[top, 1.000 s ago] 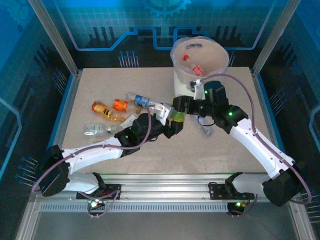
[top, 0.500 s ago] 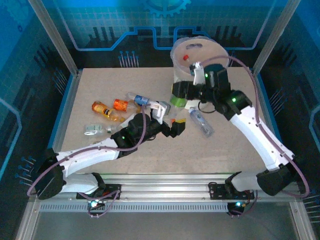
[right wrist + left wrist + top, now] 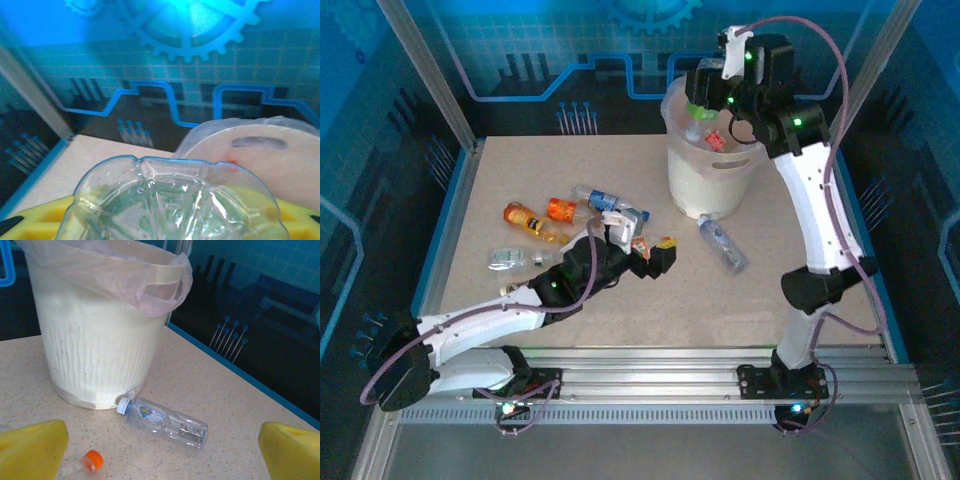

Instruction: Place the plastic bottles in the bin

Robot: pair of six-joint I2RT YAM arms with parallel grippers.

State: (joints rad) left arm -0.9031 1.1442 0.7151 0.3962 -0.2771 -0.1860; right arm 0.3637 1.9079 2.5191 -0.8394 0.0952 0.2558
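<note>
The robot's right gripper is above the bin's opening point(image 3: 272, 175), so next it needs to tip down and lower past the bin's lined rim to let go of the clear bottle.
My right gripper point(image 3: 702, 100) is high over the rim of the white bin point(image 3: 720, 180), shut on a clear bottle with a green label point(image 3: 697, 115). In the right wrist view that bottle's ribbed base point(image 3: 170, 205) sits between the yellow fingers, with the bin's lined rim point(image 3: 260, 150) behind it. My left gripper point(image 3: 658, 258) hovers low over the table, open, its yellow fingers point(image 3: 30, 450) wide apart. Between and beyond them lies a clear bottle with a white cap point(image 3: 165, 421) against the bin's foot point(image 3: 100, 350). An orange-capped bottle point(image 3: 93, 458) lies by the left finger.
Orange bottles point(image 3: 520, 215) point(image 3: 560, 210), a blue-labelled clear bottle point(image 3: 605, 200) and a crushed clear one point(image 3: 510, 260) lie left of centre on the table. A red-labelled bottle point(image 3: 715, 140) lies inside the bin. A blue raised edge point(image 3: 235, 370) borders the table beyond the bin.
The right arm has taken the green-labelled bottle from the left gripper and lifted it up over the bin. The left gripper has drawn back slightly toward the left.
</note>
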